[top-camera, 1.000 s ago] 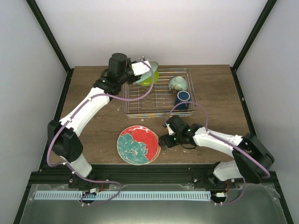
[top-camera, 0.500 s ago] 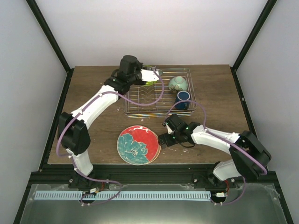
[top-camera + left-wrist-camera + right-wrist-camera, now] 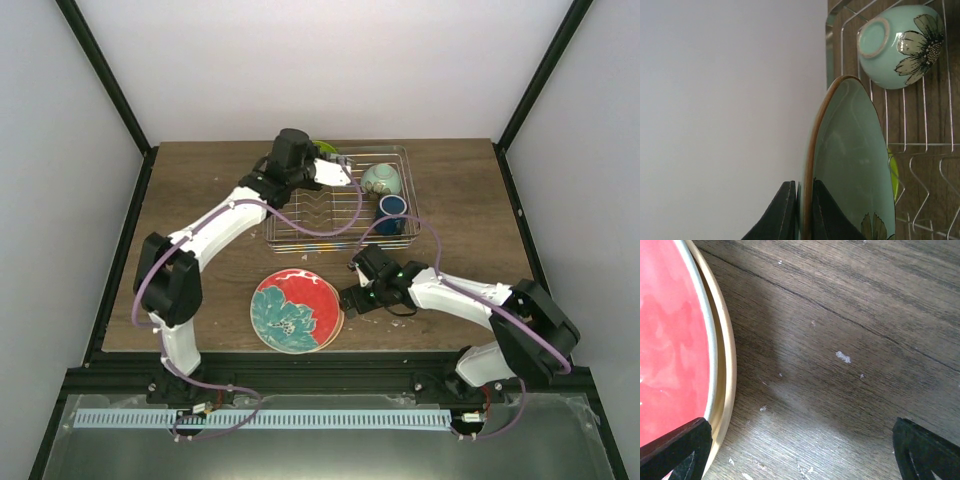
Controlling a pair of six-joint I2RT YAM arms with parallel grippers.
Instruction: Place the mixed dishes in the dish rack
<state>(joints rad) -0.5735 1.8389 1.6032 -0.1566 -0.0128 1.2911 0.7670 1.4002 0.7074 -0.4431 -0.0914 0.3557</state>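
I should lower my left gripper among the dish rack's wires by the lime-green sliver (image 3: 894, 172) and let go of the plate, since the plate already hangs on edge above the wires.
My left gripper (image 3: 340, 172) (image 3: 801, 184) is shut on the rim of a mint-green plate (image 3: 852, 160) with a brown edge and a flower print. It holds the plate on edge over the back of the dish rack (image 3: 300, 232) (image 3: 920, 146). A lime-green sliver (image 3: 894, 172) shows past the plate. The mint bowl (image 3: 381, 179) (image 3: 900, 45) and the dark-blue mug (image 3: 391, 208) sit in the rack's right side. The red plate (image 3: 294, 311) (image 3: 670, 340) lies on a peach-tan plate (image 3: 727, 375) in front of the rack. My right gripper (image 3: 347, 303) (image 3: 801, 420) stands open just right of the peach-tan plate's rim, low over the table.
A wooden table (image 3: 470, 220) carries everything. White walls and black frame posts (image 3: 540, 70) close it in at the back and sides. The left arm (image 3: 215, 230) arches over the table's left half.
The left arm has swung right along the rack's back edge with the plate in its grip. The right gripper has shifted only slightly beside the stacked plates.
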